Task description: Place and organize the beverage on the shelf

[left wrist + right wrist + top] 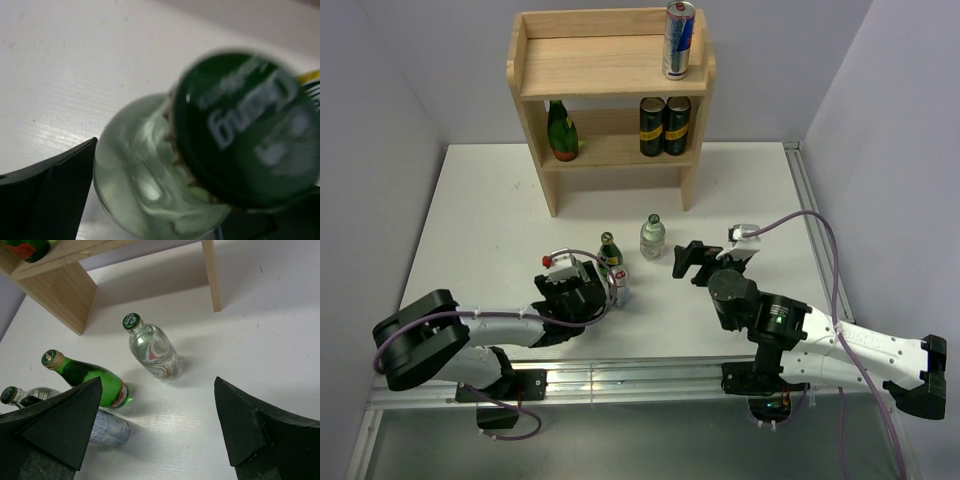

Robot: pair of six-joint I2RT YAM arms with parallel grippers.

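My left gripper is open with its fingers on either side of the second clear bottle's glass body (142, 172), so next it will move farther down around the bottle and close there.
The wooden shelf (610, 70) stands at the back. A silver-and-blue can (679, 40) is on its top board. A dark green bottle (561, 131) is on the lower tier. On the table stand a green bottle (610, 250) and a clear bottle (652, 237). My left gripper (605, 288) is open, its fingers either side of a second clear bottle (618, 283) with a green cap (245, 125). The left finger (50, 195) sits at the glass (145, 185). My right gripper (682, 262) is open and empty, right of the bottles. Its view shows the clear bottle (152, 352), the green bottle (90, 377) and the second clear bottle (107, 427).
Two dark black-and-gold cans (664, 126) stand side by side on the right of the lower tier. The shelf's side panel (60, 287) and leg (212, 275) are beyond the bottles. A metal rail (620, 378) runs along the table's near edge. Grey walls close in both sides.
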